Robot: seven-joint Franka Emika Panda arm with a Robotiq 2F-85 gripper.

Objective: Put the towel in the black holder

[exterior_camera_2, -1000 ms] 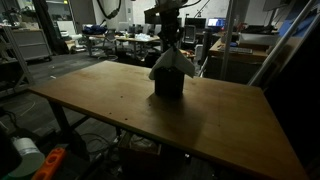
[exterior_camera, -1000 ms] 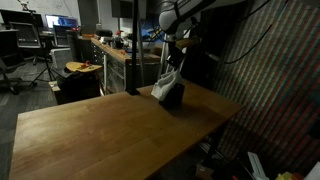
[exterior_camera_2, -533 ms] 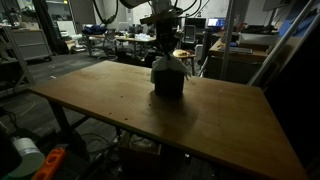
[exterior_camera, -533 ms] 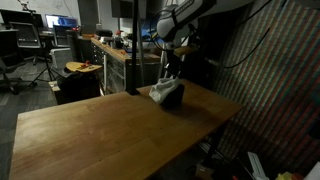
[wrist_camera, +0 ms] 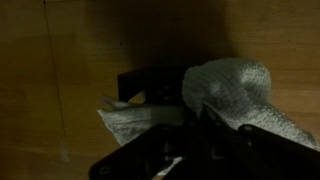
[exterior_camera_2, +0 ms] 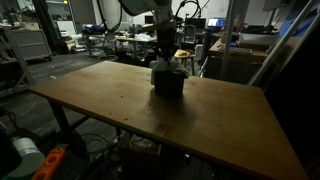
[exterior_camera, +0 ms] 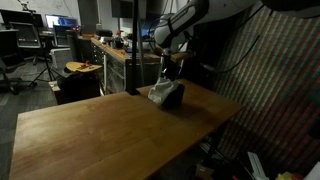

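My gripper will lower the bunched towel into the black holder's opening below it and release it there, because the towel hangs outside.
The black holder stands near the far edge of the wooden table. The light grey towel is bunched into its top and hangs partly over the side. My gripper reaches straight down onto the holder's mouth, shut on the towel. In the wrist view the towel bulges on both sides of my shut gripper, and the holder's dark rim shows behind it. The inside of the holder is hidden.
A black post rises at the table's back edge, near the holder. Desks, chairs and lab clutter fill the dim room behind. A mesh wall stands close beside the table. The table edge lies just past the holder.
My gripper has come down toward the holder with the towel. The towel's peak above the rim has sunk lower into the holder.
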